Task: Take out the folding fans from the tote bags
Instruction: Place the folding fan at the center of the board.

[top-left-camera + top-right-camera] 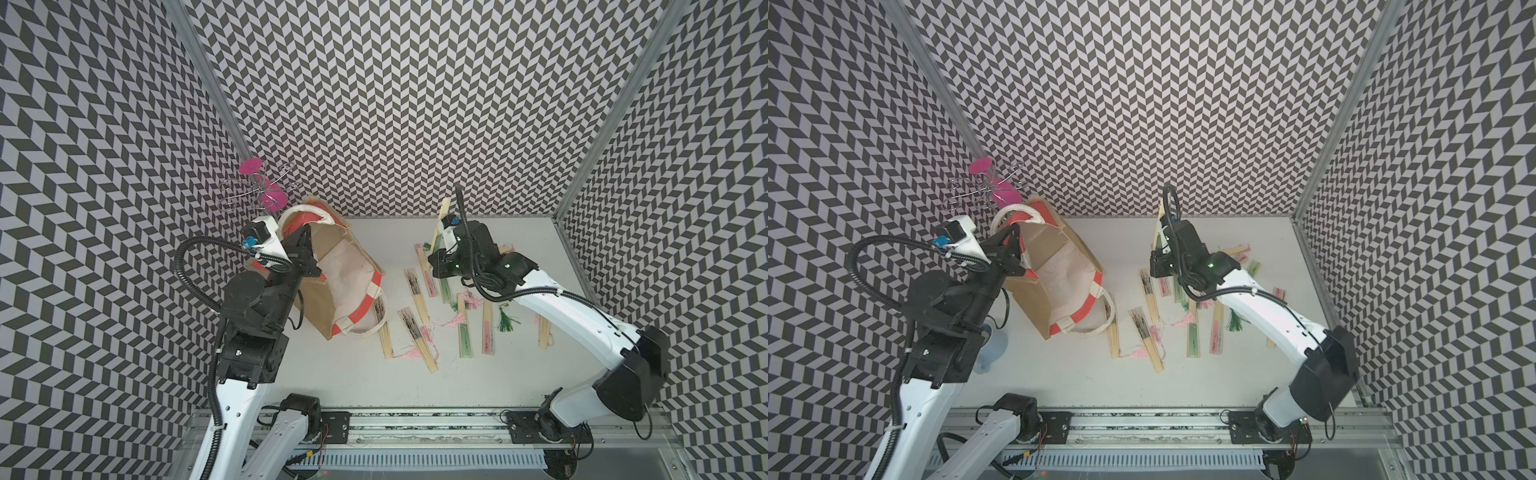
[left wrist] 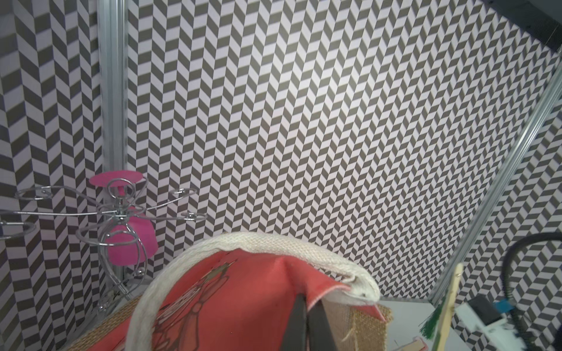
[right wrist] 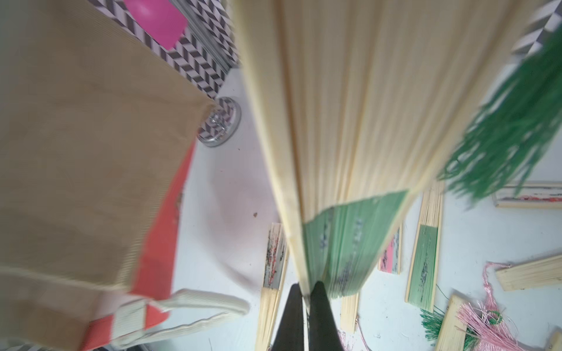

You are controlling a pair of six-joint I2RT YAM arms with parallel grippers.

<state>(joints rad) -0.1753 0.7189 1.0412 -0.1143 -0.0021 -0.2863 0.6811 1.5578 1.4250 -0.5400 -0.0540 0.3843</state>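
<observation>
I should next move my right gripper toward the tan tote bag (image 1: 318,305), lower the green fan there and let go of it, because bare tabletop shows between the bag and the fans.
The tan tote bag (image 1: 318,305) lies tilted with its mouth toward the fans, white lining (image 1: 1059,278) showing. My left gripper (image 2: 307,299) is shut on its red-orange rim (image 2: 243,297) beside the white rope handle (image 2: 273,243), at the bag's far end (image 1: 305,239). My right gripper (image 3: 306,287) is shut on a guard stick of a green folding fan (image 3: 334,121), which is folded, with a green tassel (image 3: 517,127). That fan stands upright above the table in both top views (image 1: 441,220) (image 1: 1160,214). Several folding fans (image 1: 465,328) lie on the table right of the bag.
A chrome wire stand with pink discs (image 1: 266,191) stands at the back left corner, close behind the bag. A pale blue object (image 1: 994,345) sits under the left arm. Patterned walls close in three sides, and the arm rail (image 1: 415,424) runs along the front.
</observation>
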